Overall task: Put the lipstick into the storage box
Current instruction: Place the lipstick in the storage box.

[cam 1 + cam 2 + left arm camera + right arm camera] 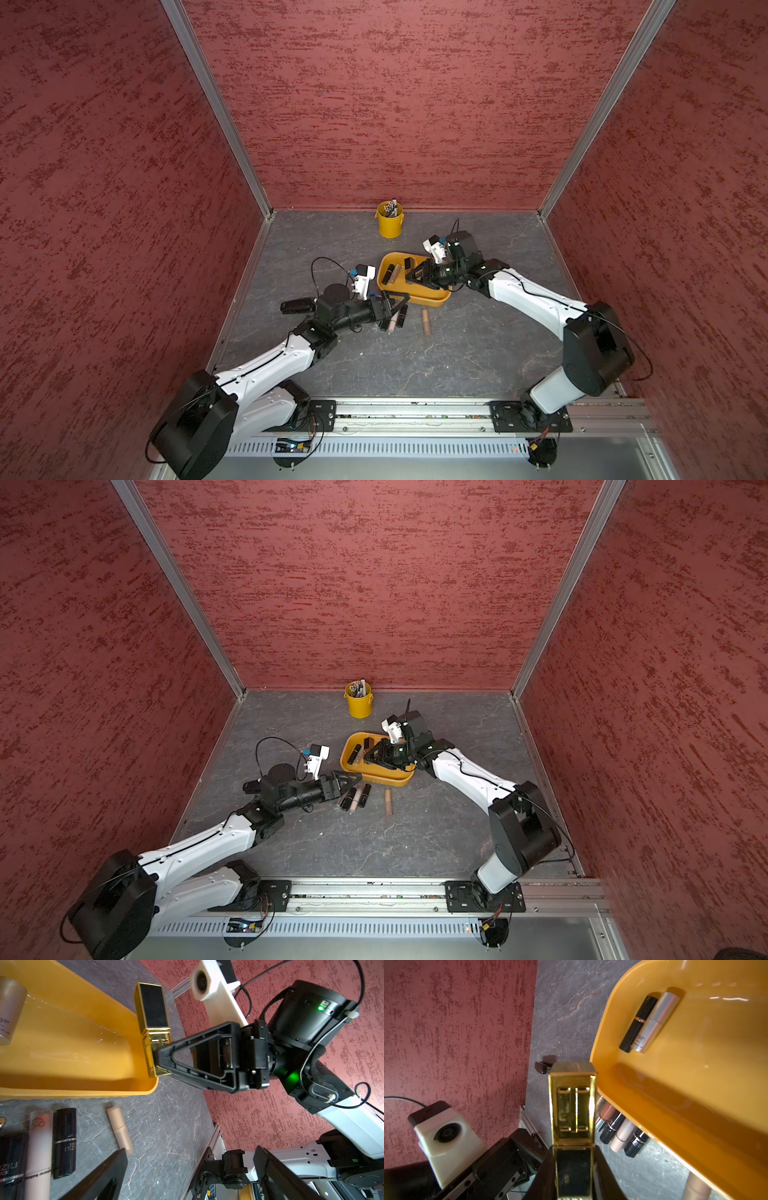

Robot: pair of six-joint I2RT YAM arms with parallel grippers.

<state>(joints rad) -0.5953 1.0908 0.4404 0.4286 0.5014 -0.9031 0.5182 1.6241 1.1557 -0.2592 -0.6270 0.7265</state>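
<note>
The spot on the box's bottom beside the silvery lipstick lies below the right gripper's fingers, so the right gripper needs to go down and release the gold and black lipstick there.
My right gripper (412, 272) is shut on a square gold and black lipstick (152, 1012) by its gold end, and the fingers show clamped on both sides in the right wrist view (574, 1159). The lipstick hangs over the yellow-orange storage box (432, 300), close to its rim. A black lipstick (638, 1023) and a silvery one (656, 1022) lie side by side inside the box. My left gripper (400, 305) stands open and empty well above a row of lipsticks (357, 798) on the table beside the box's near side.
A separate beige lipstick (426, 321) lies on the grey table in front of the box. A yellow bucket (390, 220) full of pens stands at the back wall. A small black object (540, 1067) lies near the left wall. Red walls enclose three sides.
</note>
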